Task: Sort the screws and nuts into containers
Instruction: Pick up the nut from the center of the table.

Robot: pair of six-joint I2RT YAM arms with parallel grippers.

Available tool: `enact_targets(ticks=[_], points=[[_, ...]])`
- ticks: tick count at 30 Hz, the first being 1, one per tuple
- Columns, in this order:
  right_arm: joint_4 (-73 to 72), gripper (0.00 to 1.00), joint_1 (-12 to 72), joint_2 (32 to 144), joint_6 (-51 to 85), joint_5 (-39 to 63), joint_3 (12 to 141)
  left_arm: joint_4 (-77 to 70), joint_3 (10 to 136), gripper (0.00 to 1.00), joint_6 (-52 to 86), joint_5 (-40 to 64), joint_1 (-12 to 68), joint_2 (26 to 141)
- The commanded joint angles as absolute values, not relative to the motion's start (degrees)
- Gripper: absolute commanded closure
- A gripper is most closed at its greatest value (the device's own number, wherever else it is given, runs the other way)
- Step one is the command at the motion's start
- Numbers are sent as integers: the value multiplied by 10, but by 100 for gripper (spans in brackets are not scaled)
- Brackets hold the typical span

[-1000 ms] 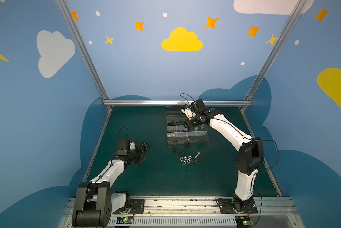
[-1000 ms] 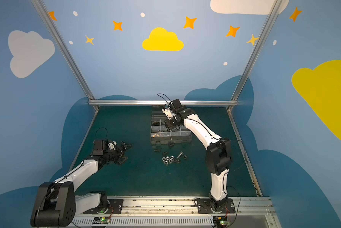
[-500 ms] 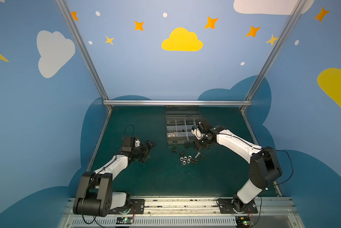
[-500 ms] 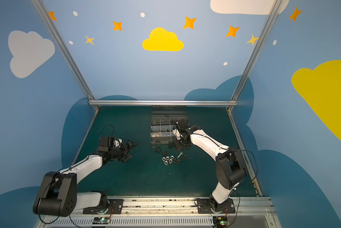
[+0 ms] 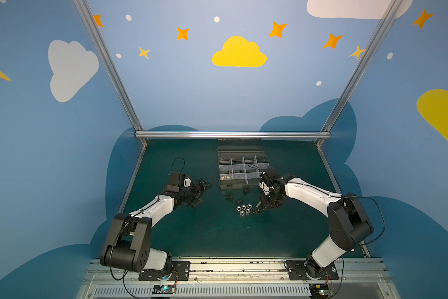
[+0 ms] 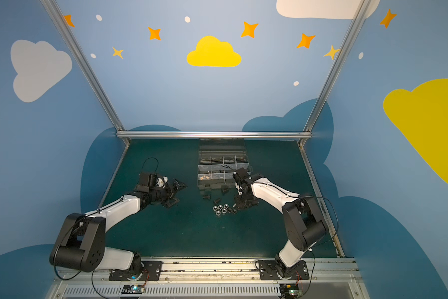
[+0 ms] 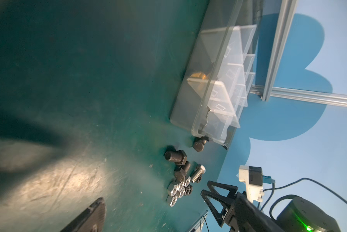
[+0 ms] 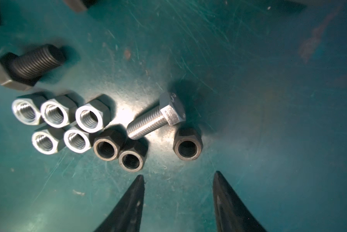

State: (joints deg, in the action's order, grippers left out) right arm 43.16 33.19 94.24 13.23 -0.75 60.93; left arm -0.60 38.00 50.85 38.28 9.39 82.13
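Note:
The right gripper lowers open around the lone dark nut by the silver screw's head and closes next, as bare mat on both sides leaves room.
The containers are compartments of a grey organiser box at the back of the mat, lid open. In front of it lie several nuts. In the right wrist view they are silver nuts and three dark nuts. A silver screw and black screws lie beside them. My right gripper hangs open and empty just short of one dark nut. My left gripper is open and empty, far left of the pile.
Brass-tinted bits lie in a near compartment of the box. One black screw rests against the box's front wall. Both fingers of my left gripper show in the left wrist view. An aluminium frame rail runs behind the box.
My right arm has come back from over the organiser box and down to the mat beside the nuts. The left arm has reached a little farther forward.

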Motion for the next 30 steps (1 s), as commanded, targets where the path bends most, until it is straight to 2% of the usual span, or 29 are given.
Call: enact_targets(ticks=[1, 8, 19, 30], points=[[420, 47, 327, 939, 145, -13, 602, -33, 381, 0, 519, 382, 105, 833], [402, 50, 312, 969, 138, -1, 605, -87, 376, 0, 551, 392, 122, 854], [371, 53, 301, 1000, 145, 18, 601, -75, 384, 0, 542, 390, 124, 855], [371, 65, 300, 1010, 151, 22, 601, -64, 382, 0, 537, 388, 124, 848]])
